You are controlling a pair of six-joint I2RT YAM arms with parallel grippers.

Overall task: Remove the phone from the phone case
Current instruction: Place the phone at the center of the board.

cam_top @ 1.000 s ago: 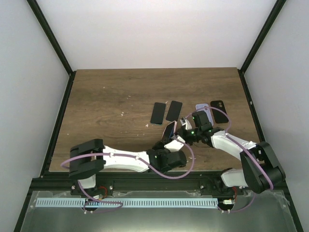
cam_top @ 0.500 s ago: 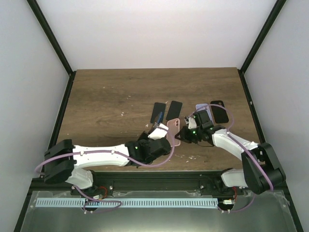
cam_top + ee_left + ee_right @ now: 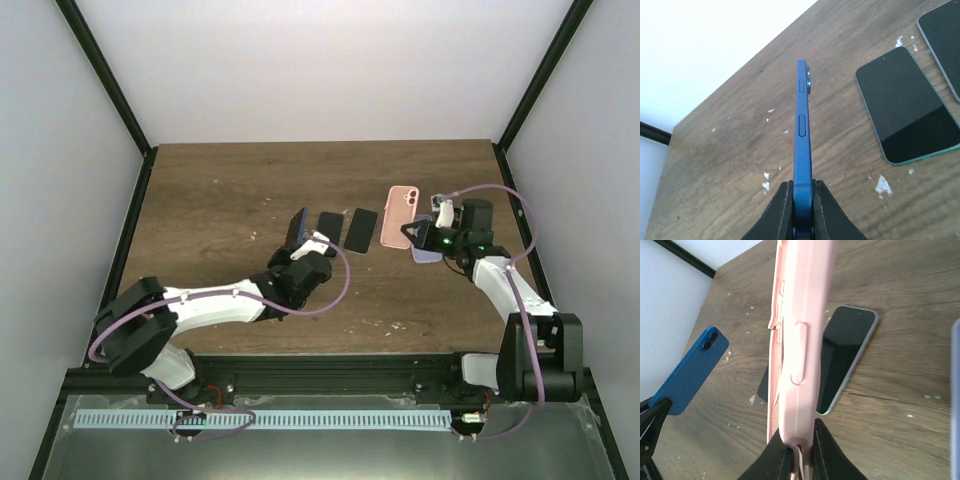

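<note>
The blue phone [image 3: 298, 228] is clear of its case. My left gripper will next lower it onto the bare wood beside the nearer dark phone and let it go.
The blue phone [image 3: 298, 228] is out of its case and stands on edge above the table, with my left gripper [image 3: 306, 246] shut on its lower end. In the left wrist view the phone [image 3: 802, 125] runs straight up from between the fingers [image 3: 780, 212]. The empty pink phone case [image 3: 403, 214] hangs apart from it to the right, and my right gripper [image 3: 414, 233] is shut on its bottom edge. From the right wrist, the case [image 3: 800, 325] fills the middle and the blue phone [image 3: 690, 370] shows at the left.
Two dark phones [image 3: 329, 234] [image 3: 361, 229] lie face up on the wooden table [image 3: 220, 200] between the grippers. A lavender case [image 3: 426, 253] lies under the right wrist. Black frame rails run along both table sides.
The grippers have pulled apart. The left one carried the blue phone up and to the left. The right one carried the pink case right and toward the back.
</note>
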